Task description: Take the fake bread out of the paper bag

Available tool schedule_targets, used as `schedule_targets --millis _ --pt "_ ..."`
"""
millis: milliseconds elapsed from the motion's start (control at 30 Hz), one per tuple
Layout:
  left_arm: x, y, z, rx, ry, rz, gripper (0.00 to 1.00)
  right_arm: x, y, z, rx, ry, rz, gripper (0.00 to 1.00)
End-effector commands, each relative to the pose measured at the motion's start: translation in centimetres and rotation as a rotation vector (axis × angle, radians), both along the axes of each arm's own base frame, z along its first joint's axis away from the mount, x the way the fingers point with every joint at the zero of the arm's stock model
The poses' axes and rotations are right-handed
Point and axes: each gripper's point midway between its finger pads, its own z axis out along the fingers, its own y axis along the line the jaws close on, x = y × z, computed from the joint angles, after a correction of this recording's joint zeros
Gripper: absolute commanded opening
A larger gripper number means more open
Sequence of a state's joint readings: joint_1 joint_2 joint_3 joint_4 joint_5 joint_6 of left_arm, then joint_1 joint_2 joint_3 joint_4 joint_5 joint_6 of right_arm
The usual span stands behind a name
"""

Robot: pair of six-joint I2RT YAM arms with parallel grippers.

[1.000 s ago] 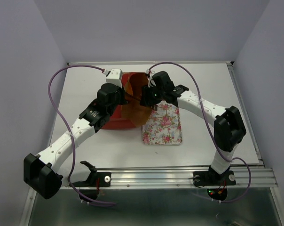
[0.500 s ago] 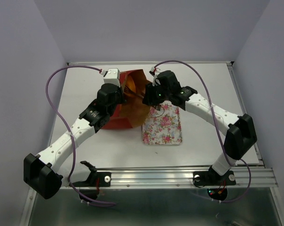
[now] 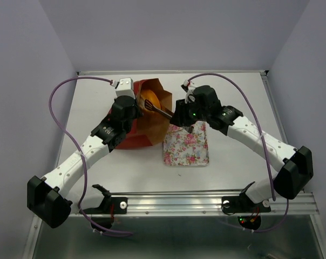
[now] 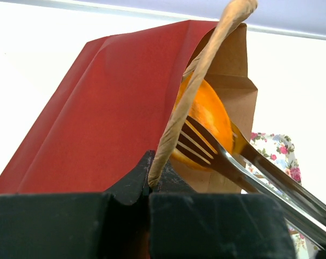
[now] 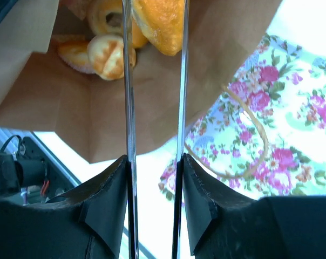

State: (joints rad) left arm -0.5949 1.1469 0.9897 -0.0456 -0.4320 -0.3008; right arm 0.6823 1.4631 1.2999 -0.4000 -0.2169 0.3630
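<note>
My right gripper will pull the bun out of the bag (image 3: 131, 139), back and down, and let it go on the empty floral tray (image 3: 180, 141), because the tray is below and back of my gripper.
The paper bag (image 3: 131, 139), red outside and brown inside, lies on its side with its mouth toward the right. My left gripper (image 3: 131, 106) is shut on its cord handle (image 4: 191, 86) and holds the mouth up; the bag's red side (image 4: 114, 108) fills the left wrist view. My right gripper (image 3: 181, 115) is shut on metal tongs (image 3: 163, 112), which pinch one orange bun (image 3: 148, 101) just inside the mouth. The bun (image 5: 160, 21) sits between the tong arms (image 5: 128, 108). More pastries (image 5: 106, 54) lie deeper in the bag.
A floral rectangular tray (image 3: 187, 145) lies right beside the bag's mouth, under my right wrist; it also shows in the right wrist view (image 5: 282, 135). The bag's second cord handle (image 5: 255, 145) rests on it. Purple cables arch over both arms.
My right arm has drawn back to the right, pulling the tongs and the bun toward the bag's mouth. The left gripper has moved the handle a little to the left, so the mouth stands wider.
</note>
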Motion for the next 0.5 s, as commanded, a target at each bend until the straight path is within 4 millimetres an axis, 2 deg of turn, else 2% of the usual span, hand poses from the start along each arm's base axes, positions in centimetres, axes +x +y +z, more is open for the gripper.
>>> schedule_targets --millis 0,133,167,267,300,400,433,467 --pt "-0.1 0.8 2.5 -0.053 -0.066 0.055 0.0 -1.0 -1.0 4.1 0.069 -0.09 -0.024 0.01" --pt "-0.1 1.0 2.6 -0.05 -0.068 0.067 0.0 -2.1 -2.6 4.7 0.072 -0.096 -0.056 0.01" --pt "-0.1 1.0 2.5 -0.048 -0.067 0.065 0.0 -2.7 -3.1 5.8 0.093 -0.115 -0.059 0.01" --pt "-0.1 0.8 2.5 -0.05 -0.064 0.057 0.0 -3.6 -4.1 7.1 0.114 -0.133 -0.079 0.01" --pt "-0.1 0.8 2.5 -0.048 -0.064 0.051 0.0 -3.8 -4.9 8.0 0.118 -0.153 -0.108 0.01" --pt "-0.3 0.9 2.6 -0.048 -0.067 0.052 0.0 -4.4 -7.3 8.9 0.093 -0.168 -0.19 0.01" --pt "-0.3 1.0 2.6 -0.047 -0.067 0.057 0.0 -4.1 -8.9 8.5 0.051 -0.171 -0.265 0.01" --pt "-0.3 1.0 2.6 -0.046 -0.067 0.057 0.0 -4.2 -9.7 8.5 0.041 -0.173 -0.298 0.01"
